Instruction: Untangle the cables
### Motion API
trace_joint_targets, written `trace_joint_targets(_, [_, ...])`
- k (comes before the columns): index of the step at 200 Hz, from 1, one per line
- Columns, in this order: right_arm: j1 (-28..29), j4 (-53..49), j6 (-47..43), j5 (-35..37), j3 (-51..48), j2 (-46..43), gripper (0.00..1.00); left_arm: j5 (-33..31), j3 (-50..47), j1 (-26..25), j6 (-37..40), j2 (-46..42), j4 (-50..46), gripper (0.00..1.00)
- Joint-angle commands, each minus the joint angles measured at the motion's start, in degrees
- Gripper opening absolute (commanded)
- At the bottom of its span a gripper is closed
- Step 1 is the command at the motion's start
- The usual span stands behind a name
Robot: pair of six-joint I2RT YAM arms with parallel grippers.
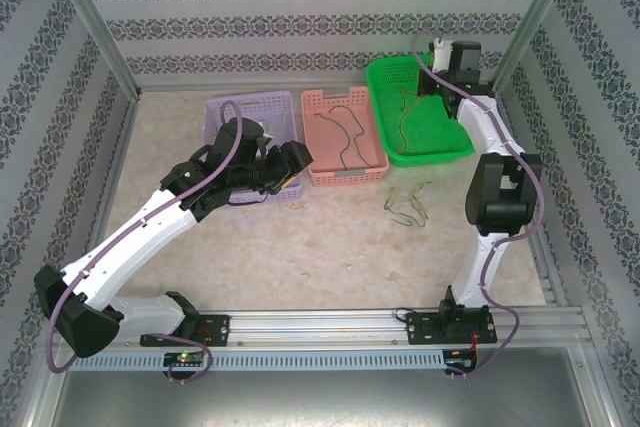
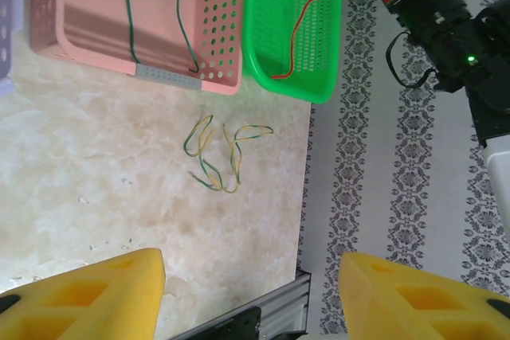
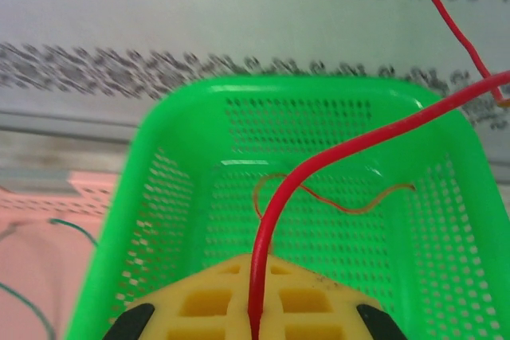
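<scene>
My right gripper draws back and down over the green basket's bottom and releases the red cable [image 3: 335, 157] next, since the cable's trailing part already hangs within that basket.
My right gripper [image 3: 255, 312] is shut on a red cable [image 3: 335, 157] that rises from between its yellow pads and arcs off to the upper right. It hangs over the green basket [image 3: 167, 157], where a thin orange cable [image 3: 351, 206] lies on the floor. In the top view the right gripper [image 1: 433, 75] is at the back of that green basket [image 1: 455, 147]. A green-yellow cable [image 1: 408, 205] lies tangled on the table, and the left wrist view shows this green-yellow cable [image 2: 225, 153] too. A dark green cable [image 1: 346, 134] lies in the pink basket [image 1: 318, 169]. My left gripper [image 2: 251, 280] is open and holds nothing. In the top view the left gripper [image 1: 285, 165] hovers by the purple basket.
The purple basket [image 1: 225, 107], the pink one and the green one stand in a row at the back. Patterned walls close in the table on three sides. An aluminium rail [image 1: 320, 327] with both arm bases runs along the near edge.
</scene>
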Motion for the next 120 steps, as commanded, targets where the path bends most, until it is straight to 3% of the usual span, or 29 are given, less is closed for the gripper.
trace_joint_targets(1, [0.4,1.7,-2.6,6.6,-2.4,0.8,0.0,-1.5,-0.8,-0.1,-0.8,-0.9,1.5,0.59])
trace_joint_targets(21, [1.0,1.3,-2.7,6.2,-3.7,1.1,0.0,-1.2,-0.6,-0.1,-0.8,-0.4,2.0,0.59])
trace_joint_targets(67, [1.4,-7.6,0.3,-2.4,-3.5,0.1,0.0,-0.8,-0.6,-0.1,-1.0,0.1,2.9,0.59])
trace_joint_targets(98, [1.4,-10.3,1.9,-2.4,-4.0,0.5,0.0,-0.7,-0.7,-0.1,-0.8,-0.4,3.0,0.59])
trace_joint_targets(120, [1.1,-16.1,2.2,-3.5,0.9,3.6,0.0,-0.7,-1.3,-0.1,-1.0,-1.1,3.0,0.59])
